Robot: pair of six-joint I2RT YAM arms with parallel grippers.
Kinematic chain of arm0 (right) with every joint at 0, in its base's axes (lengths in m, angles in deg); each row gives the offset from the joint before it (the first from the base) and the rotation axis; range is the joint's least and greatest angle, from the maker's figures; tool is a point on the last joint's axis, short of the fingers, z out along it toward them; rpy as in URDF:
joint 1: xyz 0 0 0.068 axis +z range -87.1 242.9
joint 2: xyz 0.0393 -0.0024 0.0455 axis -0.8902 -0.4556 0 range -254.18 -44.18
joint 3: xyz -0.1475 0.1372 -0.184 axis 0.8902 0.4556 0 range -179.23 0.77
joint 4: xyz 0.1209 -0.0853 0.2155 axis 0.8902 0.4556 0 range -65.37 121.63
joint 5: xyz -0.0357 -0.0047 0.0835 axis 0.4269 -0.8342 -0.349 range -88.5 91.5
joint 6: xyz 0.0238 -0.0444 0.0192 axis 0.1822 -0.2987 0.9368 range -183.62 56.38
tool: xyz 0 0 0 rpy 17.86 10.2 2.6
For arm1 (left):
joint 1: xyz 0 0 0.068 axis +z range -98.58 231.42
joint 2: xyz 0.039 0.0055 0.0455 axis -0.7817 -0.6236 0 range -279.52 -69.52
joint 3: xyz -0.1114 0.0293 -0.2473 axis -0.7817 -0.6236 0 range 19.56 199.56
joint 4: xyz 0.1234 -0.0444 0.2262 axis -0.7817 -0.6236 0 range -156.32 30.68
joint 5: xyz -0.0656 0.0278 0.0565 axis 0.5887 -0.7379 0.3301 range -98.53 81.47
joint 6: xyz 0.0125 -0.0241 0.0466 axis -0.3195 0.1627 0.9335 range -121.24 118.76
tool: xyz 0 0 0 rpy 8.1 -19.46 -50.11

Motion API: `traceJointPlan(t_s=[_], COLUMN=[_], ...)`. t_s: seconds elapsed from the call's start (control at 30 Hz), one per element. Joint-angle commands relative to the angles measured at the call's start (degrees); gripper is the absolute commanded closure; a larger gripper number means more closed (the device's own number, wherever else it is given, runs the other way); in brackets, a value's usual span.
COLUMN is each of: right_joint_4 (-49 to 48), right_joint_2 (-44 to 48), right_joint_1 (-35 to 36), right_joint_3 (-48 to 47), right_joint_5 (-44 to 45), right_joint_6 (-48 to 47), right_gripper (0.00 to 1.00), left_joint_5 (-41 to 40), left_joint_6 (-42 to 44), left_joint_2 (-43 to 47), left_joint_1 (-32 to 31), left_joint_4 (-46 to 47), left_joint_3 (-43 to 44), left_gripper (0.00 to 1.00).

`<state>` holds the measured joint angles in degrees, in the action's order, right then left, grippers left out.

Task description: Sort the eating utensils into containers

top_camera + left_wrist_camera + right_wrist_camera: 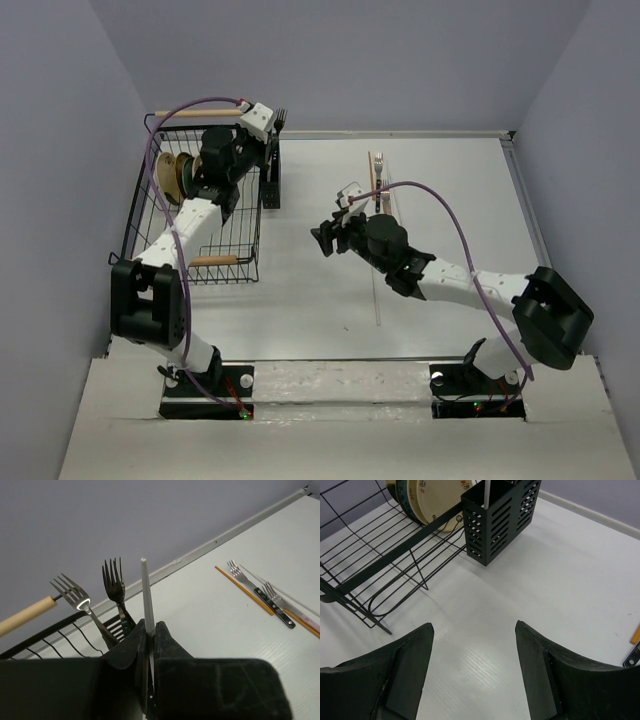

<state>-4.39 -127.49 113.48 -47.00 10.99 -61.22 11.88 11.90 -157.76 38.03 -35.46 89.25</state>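
Note:
The left gripper lowers over the open top of the near caddy (272,177) next and releases the slim pale grey stick, since that caddy stands below the gripper.
My left gripper (150,625) is shut on a slim pale grey stick (146,587), held upright over the black slotted caddies (272,182) beside the rack. Two silver forks (114,580) stand in a caddy just behind it. In the right wrist view the stick's lower end (486,490) sits inside the near caddy (495,522). My right gripper (474,627) is open and empty above bare table, right of the caddies (325,238). More forks (251,584) and orange chopsticks (244,590) lie at the far middle of the table (378,172).
The big black wire dish rack (200,225) with wooden handles holds round plates (432,500) at the left. A long thin pale stick (379,285) lies on the table near my right arm. Grey walls close the far and side edges.

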Motion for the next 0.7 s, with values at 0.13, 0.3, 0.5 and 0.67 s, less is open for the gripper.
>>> traceJointPlan(t_s=[0.13, 0.3, 0.5, 0.67], right_joint_4=[-2.63, -2.19, -0.96, 0.1], right_joint_2=[2.89, 3.68, 4.99, 7.28], right_joint_1=[-0.23, -0.23, -0.23, -0.23], right_joint_3=[1.54, 2.15, 3.38, 5.23], right_joint_5=[2.37, 3.16, 5.0, 6.67], right_joint_6=[0.51, 0.68, 0.95, 0.95], right_gripper=[0.28, 0.27, 0.26, 0.25], left_joint_5=[2.27, 3.24, 4.64, 5.35], left_joint_6=[3.46, 3.38, 3.38, 2.94], left_joint_2=[-0.35, 0.27, 0.62, 1.85], left_joint_1=[0.29, 0.29, 0.29, 0.29], left_joint_4=[6.55, 6.9, 6.9, 6.9], left_joint_3=[-4.91, -6.32, -7.99, -8.69], left_gripper=[1.0, 0.88, 0.63, 0.55])
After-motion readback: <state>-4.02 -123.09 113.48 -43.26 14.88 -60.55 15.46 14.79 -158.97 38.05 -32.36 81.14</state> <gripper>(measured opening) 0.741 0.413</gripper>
